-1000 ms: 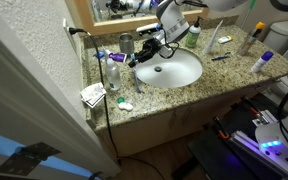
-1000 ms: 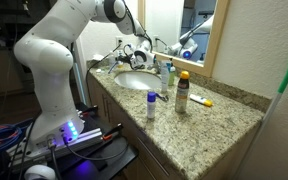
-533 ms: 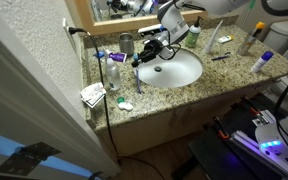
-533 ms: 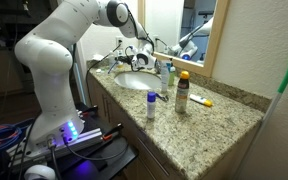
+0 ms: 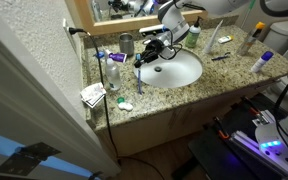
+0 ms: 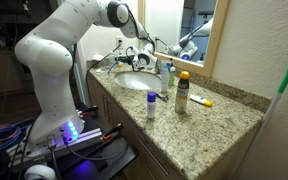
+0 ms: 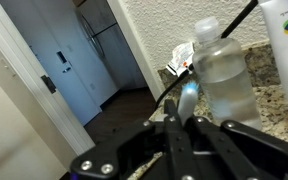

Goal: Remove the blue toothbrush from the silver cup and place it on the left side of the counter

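Observation:
I should move my gripper outward next and tilt it down to lower the blue toothbrush onto free counter between the sink and the clear bottle [image 7: 222,75].
In the wrist view my gripper [image 7: 181,128] is shut on the blue toothbrush [image 7: 187,95], whose bristled head sticks out past the fingertips toward a clear plastic bottle [image 7: 222,75]. In an exterior view the gripper [image 5: 142,57] hovers over the counter [image 5: 174,97] between the sink's left edge and the silver cup [image 5: 126,43], which stands near the mirror. It also shows in an exterior view [image 6: 136,55], above the far end of the counter [image 6: 229,120]. The toothbrush shows as a thin blue stick below the gripper in both exterior views.
The white sink basin [image 5: 179,70] lies right of the gripper. The clear bottle [image 5: 112,72] and a crumpled packet [image 5: 92,95] sit on the counter's left side. A dark cable [image 7: 239,18] shows behind the bottle. A small bottle [image 6: 151,103] and a brown bottle [image 6: 182,92] stand nearer.
The gripper, still shut on the toothbrush, has barely shifted. Nothing else has moved.

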`<state>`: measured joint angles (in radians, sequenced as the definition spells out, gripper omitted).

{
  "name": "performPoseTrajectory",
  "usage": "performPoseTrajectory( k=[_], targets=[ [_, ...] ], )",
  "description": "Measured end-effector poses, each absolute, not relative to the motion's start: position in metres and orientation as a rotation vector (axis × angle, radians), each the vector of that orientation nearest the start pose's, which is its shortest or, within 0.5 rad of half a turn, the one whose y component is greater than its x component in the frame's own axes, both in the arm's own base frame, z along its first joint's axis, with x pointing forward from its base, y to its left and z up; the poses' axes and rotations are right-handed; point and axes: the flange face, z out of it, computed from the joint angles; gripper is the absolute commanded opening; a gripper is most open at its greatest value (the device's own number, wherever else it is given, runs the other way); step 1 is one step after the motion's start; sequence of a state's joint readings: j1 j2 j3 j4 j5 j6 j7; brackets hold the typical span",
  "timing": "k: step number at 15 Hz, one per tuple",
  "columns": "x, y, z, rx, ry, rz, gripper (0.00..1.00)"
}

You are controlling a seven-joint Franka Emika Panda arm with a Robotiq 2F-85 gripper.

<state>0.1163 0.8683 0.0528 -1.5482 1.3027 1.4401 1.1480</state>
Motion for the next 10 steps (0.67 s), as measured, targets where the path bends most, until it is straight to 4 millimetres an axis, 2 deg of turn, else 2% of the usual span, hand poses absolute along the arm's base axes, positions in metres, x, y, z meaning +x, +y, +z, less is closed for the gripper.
performPoseTrajectory(
  k=[1, 5, 10],
  targets=[
    [0.611, 0.214, 0.171, -1.395, 1.401, 1.79, 0.02],
    [0.611, 0.216, 0.172, -1.388, 1.399, 1.794, 0.02],
    [0.604, 0.248, 0.175, -1.399, 1.373, 1.82, 0.02]
  ],
)
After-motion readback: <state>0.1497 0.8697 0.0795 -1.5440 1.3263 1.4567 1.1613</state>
